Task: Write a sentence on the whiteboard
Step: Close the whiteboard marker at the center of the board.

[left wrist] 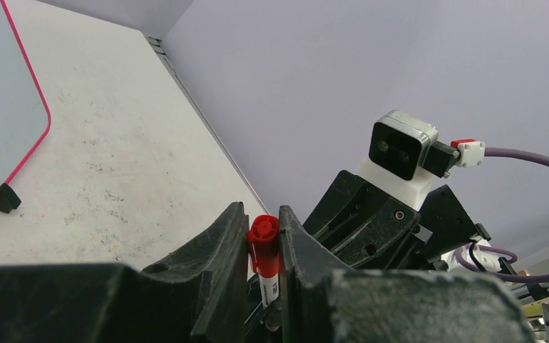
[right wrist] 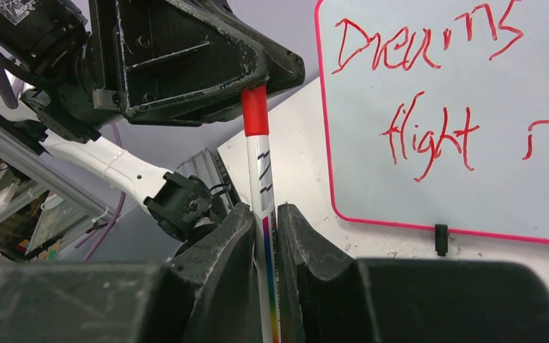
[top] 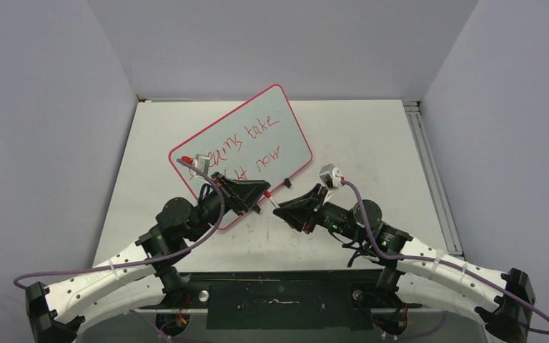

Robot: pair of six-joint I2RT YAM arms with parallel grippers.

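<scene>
My right gripper swings to the right in the top view next, the marker being capped, turns downward, lowers to bare tabletop beside the whiteboard and releases.
The whiteboard [top: 291,152] lies tilted on the table, red-rimmed, with red handwriting reading "Dreams take flight now". Just off the middle of its near long edge, both grippers meet tip to tip on one white marker [right wrist: 259,171]. My left gripper [left wrist: 263,218] is shut on the marker's red cap [left wrist: 264,243]. My right gripper [right wrist: 263,211] is shut on the white barrel with its rainbow stripe. The cap [right wrist: 254,111] sits on the barrel's end, which runs straight between the two grippers [top: 271,201]. The marker's tip is hidden.
A small black clip foot [right wrist: 440,239] sits on the board's near long edge, close to the grippers. Purple cables loop from both wrists. Grey walls close in the table on three sides, and a metal rail [top: 429,171] runs along its right edge.
</scene>
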